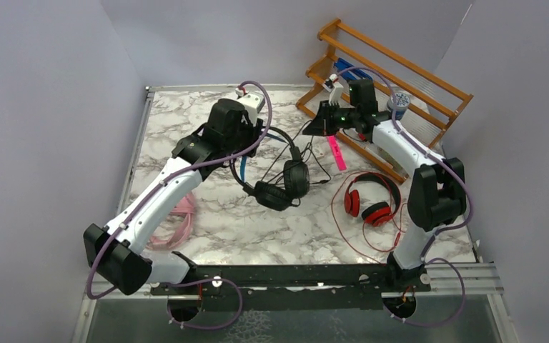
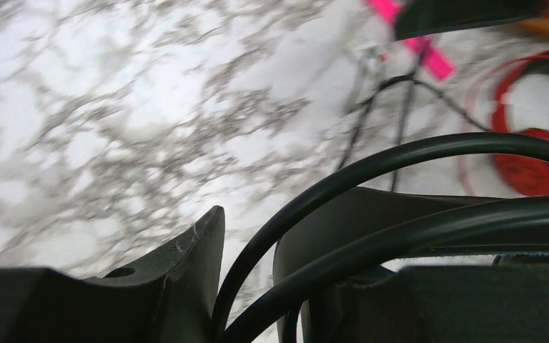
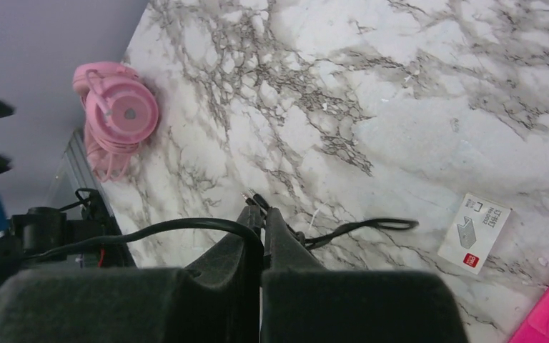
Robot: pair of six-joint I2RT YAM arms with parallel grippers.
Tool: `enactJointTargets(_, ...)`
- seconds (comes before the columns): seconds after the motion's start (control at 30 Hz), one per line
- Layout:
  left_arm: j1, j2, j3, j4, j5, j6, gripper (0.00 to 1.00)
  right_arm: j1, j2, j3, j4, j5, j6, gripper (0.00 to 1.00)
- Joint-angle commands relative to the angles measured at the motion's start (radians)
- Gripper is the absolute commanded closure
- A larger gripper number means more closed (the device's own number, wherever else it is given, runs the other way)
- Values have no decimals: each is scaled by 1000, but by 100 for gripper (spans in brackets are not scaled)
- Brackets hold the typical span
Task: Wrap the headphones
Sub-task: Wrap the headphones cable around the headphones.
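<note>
The cable comes back toward the black ear cups in my right gripper next for release, as these hang back of it, to its left in the top view.
The black headphones point(image 1: 280, 187) with a blue headband hang from my left gripper point(image 1: 256, 139), which is shut on the headband. In the left wrist view its black arcs point(image 2: 372, 168) pass between the fingers of my left gripper point(image 2: 250, 223). My right gripper point(image 1: 314, 123) is shut on that headset's thin black cable point(image 3: 150, 230), and the plug point(image 3: 254, 198) sticks out past the tips of my right gripper point(image 3: 263, 211). The red headphones point(image 1: 372, 201) lie at the right with their red cable around them. The pink headphones point(image 1: 180, 221) lie at the left, partly hidden by my left arm.
A wooden rack point(image 1: 393, 68) stands at the back right, behind my right arm. A pink strip point(image 1: 336, 153) lies next to it. A white card point(image 3: 475, 229) and slack black cable point(image 3: 372, 225) lie on the marble table point(image 1: 221, 221).
</note>
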Motion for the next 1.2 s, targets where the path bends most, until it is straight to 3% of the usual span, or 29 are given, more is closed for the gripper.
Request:
enactJointTargets(0.0, -13, 8, -43, -13, -418, 90, 100, -8, -15, 128, -282, -74, -82, 100)
enactJointTargets(0.07, -14, 24, -48, 9, -561, 59, 100, -8, -28, 155, -344, -98, -93, 100)
enactJointTargets(0.2, -28, 63, -47, 60, -662, 60, 100, -3, -63, 177, -382, -195, -89, 100)
enactJointTargets(0.33, -33, 120, -60, 162, -860, 68, 100, 24, -88, 208, -418, -254, -79, 100)
enactJointTargets(0.57, -33, 257, 127, 146, -1059, -117, 100, 122, -142, 113, -187, -376, 133, 100)
enactJointTargets(0.67, -36, 320, 222, 144, -1060, -192, 100, 184, -193, 9, 79, -331, 361, 100)
enactJointTargets(0.77, -36, 371, 303, 135, -1003, -285, 100, 264, -241, -66, 276, -158, 490, 97)
enactJointTargets(0.83, -37, 397, 360, 109, -953, -363, 100, 328, -247, -78, 286, -26, 476, 93)
enactJointTargets(0.93, -35, 416, 434, 82, -856, -463, 100, 397, -267, -112, 255, 117, 406, 78)
enactJointTargets(1.03, -33, 415, 488, 76, -807, -517, 100, 403, -317, -199, 264, 162, 394, 64)
enactJointTargets(1.17, -21, 395, 528, 76, -714, -559, 100, 402, -379, -230, 141, 197, 283, 44)
